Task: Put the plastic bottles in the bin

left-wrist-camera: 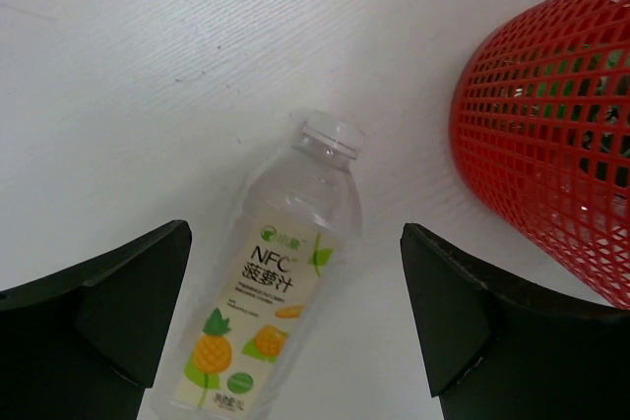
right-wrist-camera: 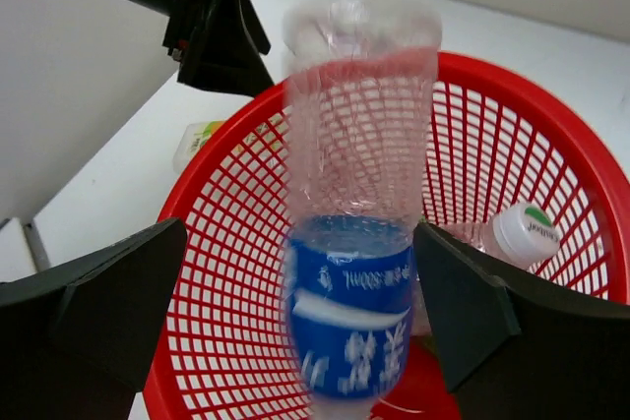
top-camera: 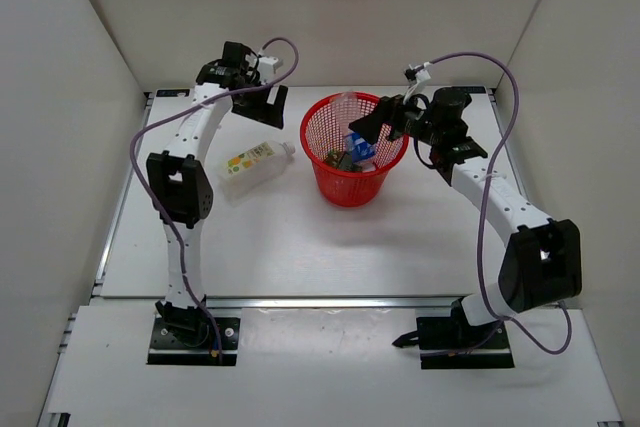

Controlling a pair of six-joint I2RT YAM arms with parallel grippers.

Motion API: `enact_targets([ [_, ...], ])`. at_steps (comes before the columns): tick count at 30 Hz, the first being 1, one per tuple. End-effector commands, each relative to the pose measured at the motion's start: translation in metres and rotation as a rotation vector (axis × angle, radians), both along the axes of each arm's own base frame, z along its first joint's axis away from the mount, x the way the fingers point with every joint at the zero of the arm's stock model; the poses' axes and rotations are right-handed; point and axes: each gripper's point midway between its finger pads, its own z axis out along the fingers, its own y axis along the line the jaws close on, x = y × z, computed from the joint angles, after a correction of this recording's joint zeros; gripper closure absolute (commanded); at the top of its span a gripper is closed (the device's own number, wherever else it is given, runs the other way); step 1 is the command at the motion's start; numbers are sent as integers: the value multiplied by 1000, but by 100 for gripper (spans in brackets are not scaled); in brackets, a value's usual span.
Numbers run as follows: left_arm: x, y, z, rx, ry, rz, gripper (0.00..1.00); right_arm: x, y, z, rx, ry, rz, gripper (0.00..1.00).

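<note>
Next I need to move my left gripper with open fingers down around the capped neck of the fruit-print bottle [top-camera: 288, 149], because that end of the bottle is narrower than its labelled body.
The red mesh bin [top-camera: 345, 185] stands at mid-table. My right gripper [top-camera: 375, 127] hangs over it, jaws wide open. In the right wrist view the clear bottle with the blue label [right-wrist-camera: 349, 327] is blurred between the open fingers [right-wrist-camera: 108, 302], falling into the bin [right-wrist-camera: 231, 243]. A white-capped clear bottle [right-wrist-camera: 522, 235] lies in the bin beside it. The white bottle with the fruit-print label [top-camera: 252, 162] lies on the table left of the bin. My left gripper [top-camera: 262, 99] is open above it, and the bottle [left-wrist-camera: 271, 302] lies between its fingers [left-wrist-camera: 118, 312], untouched.
White walls enclose the table on the left, back and right. Green shapes show through the bin's mesh [left-wrist-camera: 551, 135] in the left wrist view. The left arm's wrist [right-wrist-camera: 212, 27] shows beyond the bin in the right wrist view.
</note>
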Motion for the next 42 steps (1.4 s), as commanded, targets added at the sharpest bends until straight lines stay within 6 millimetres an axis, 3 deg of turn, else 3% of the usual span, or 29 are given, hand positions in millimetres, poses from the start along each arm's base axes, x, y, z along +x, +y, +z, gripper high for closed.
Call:
enact_targets([
  [1, -12, -16, -1, -16, 21, -142, 1, -4, 4, 42, 70, -79, 60, 1],
  [4, -17, -41, -14, 46, 24, -198, 1, -5, 7, 41, 49, -74, 70, 1],
  [7, -13, -46, -32, 134, 18, -194, 1, -8, 6, 39, 58, -75, 57, 1],
  [8, -14, -50, -33, 137, 18, -206, 1, -13, 8, 48, 77, -97, 64, 1],
  [15, -7, -62, -60, 136, 57, -205, 2, -25, -11, 43, 112, -68, 40, 1],
  [19, -6, -48, -78, 209, 72, -163, 2, -32, -19, 39, 129, -61, 21, 1],
  [22, 7, -41, -72, 170, 47, -118, 2, -32, -25, 37, 137, -50, 3, 1],
  [24, 8, -46, -78, 150, 54, -117, 1, -33, -28, 30, 137, -35, -3, 1],
  [27, 5, -41, -99, 259, 62, -122, 2, -32, -33, 29, 140, -30, -19, 1],
  [31, 7, -42, -108, 314, 61, -106, 2, -35, -33, 32, 143, -48, -28, 1],
  [33, 15, -43, -104, 285, 48, -81, 4, -35, -33, 27, 144, -41, -29, 1],
  [36, 24, -35, -101, 286, 27, -39, 17, -33, -35, 27, 145, -37, -35, 1],
  [42, 8, -24, -129, 324, 123, -35, 28, -32, -45, 30, 152, -45, -74, 0],
])
